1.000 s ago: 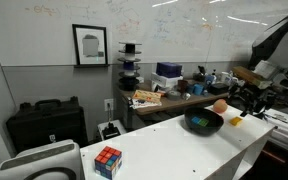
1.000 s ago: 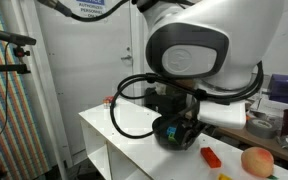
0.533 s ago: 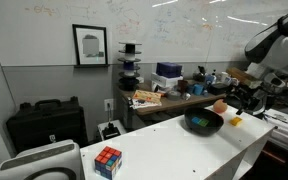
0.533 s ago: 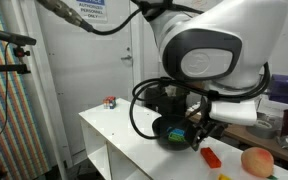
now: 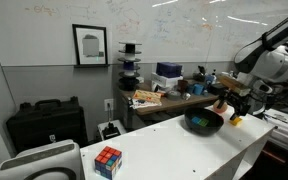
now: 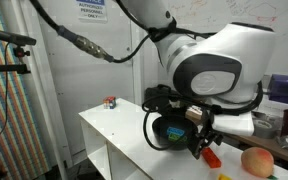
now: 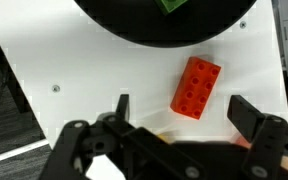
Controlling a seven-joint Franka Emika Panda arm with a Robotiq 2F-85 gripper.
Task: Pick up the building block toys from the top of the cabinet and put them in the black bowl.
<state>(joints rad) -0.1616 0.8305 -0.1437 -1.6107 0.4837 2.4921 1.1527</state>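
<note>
Next, the gripper moves down and over to the red block, toward the top of the wrist view, since the block is not yet between its fingers.
The black bowl (image 7: 164, 25) fills the top of the wrist view, with a green block (image 7: 170, 5) lying inside it. An orange-red studded block (image 7: 196, 87) lies flat on the white cabinet top (image 7: 64, 60), just beside the bowl's rim. My gripper (image 7: 184, 110) is open and empty, hovering near this block, which is not yet between its fingers. In both exterior views the gripper (image 5: 229, 103) (image 6: 202, 146) hangs beside the bowl (image 5: 203, 122) (image 6: 172, 132). A small yellow block (image 5: 236, 122) (image 6: 224, 177) lies nearby. A blue block is in view.
A peach (image 5: 220, 105) (image 6: 256, 161) rests near the bowl. A multicoloured puzzle cube (image 5: 108, 160) sits at the cabinet's far end. A cluttered brown desk (image 5: 174, 97) stands behind the cabinet, and the cabinet edge runs close to the red block (image 6: 210, 156).
The arm has swung in toward the bowl, bringing the gripper lower and near the orange-red block. The blocks and bowl have not moved.
</note>
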